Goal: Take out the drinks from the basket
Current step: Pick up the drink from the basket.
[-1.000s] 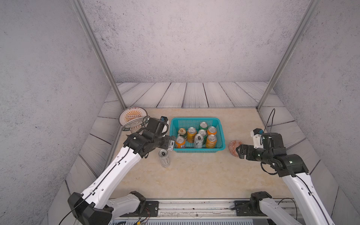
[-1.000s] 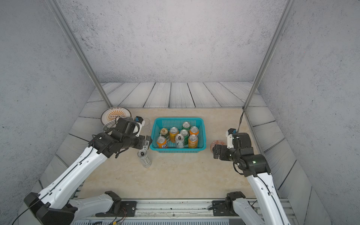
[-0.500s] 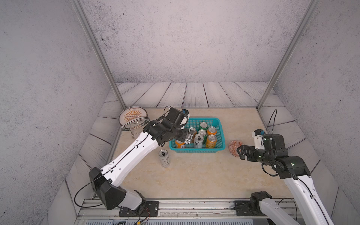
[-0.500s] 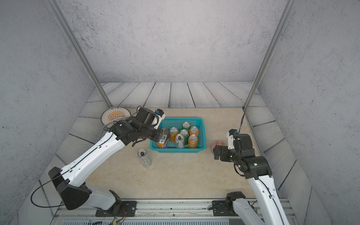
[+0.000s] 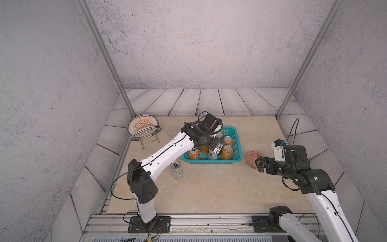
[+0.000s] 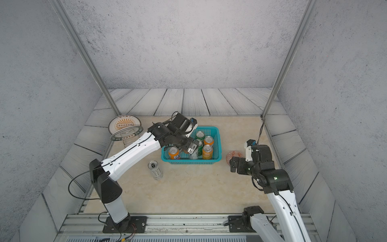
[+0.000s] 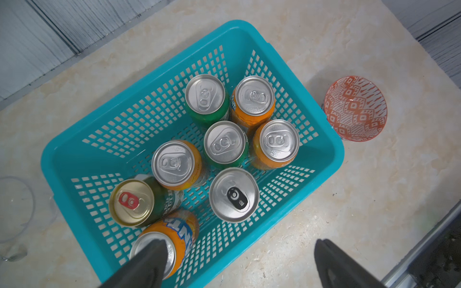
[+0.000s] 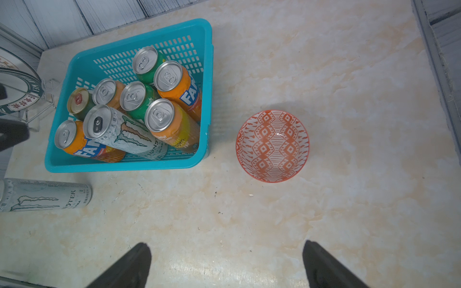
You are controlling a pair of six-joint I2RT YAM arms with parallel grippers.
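Observation:
Gaps on both sides leave room below. My left gripper needs to bring its open fingers down around the top of the tall silver-white can [image 6: 194, 155] [image 7: 234, 194].
The turquoise basket [image 5: 209, 161] [image 6: 188, 161] [image 8: 124, 168] holds several upright drinks: orange cans, two green ones, a gold-topped can [image 7: 131, 202] and a tall silver-white can [image 7: 234, 194] [image 8: 117, 132]. Another silver-white can [image 5: 177, 170] [image 6: 155, 170] stands on the table at the basket's front left. My left gripper [image 5: 216, 148] [image 7: 238, 245] hangs open over the basket's front wall. One of its fingers covers an orange can [image 7: 175, 230] in the front left corner. My right gripper [image 5: 259, 165] [image 8: 225, 245] is open and holds nothing, high over bare table to the right of the basket.
A small patterned orange dish [image 5: 252, 157] [image 8: 272, 145] sits between the basket and my right gripper. Decorated plates on a wire rack [image 5: 144, 130] and a clear cup [image 5: 172, 131] stand at the back left. Metal frame posts rise at the table's rear corners.
My left arm swung right, from beside the silver-white can on the table to over the basket, staying open. The can stayed where it was. The right arm has not moved.

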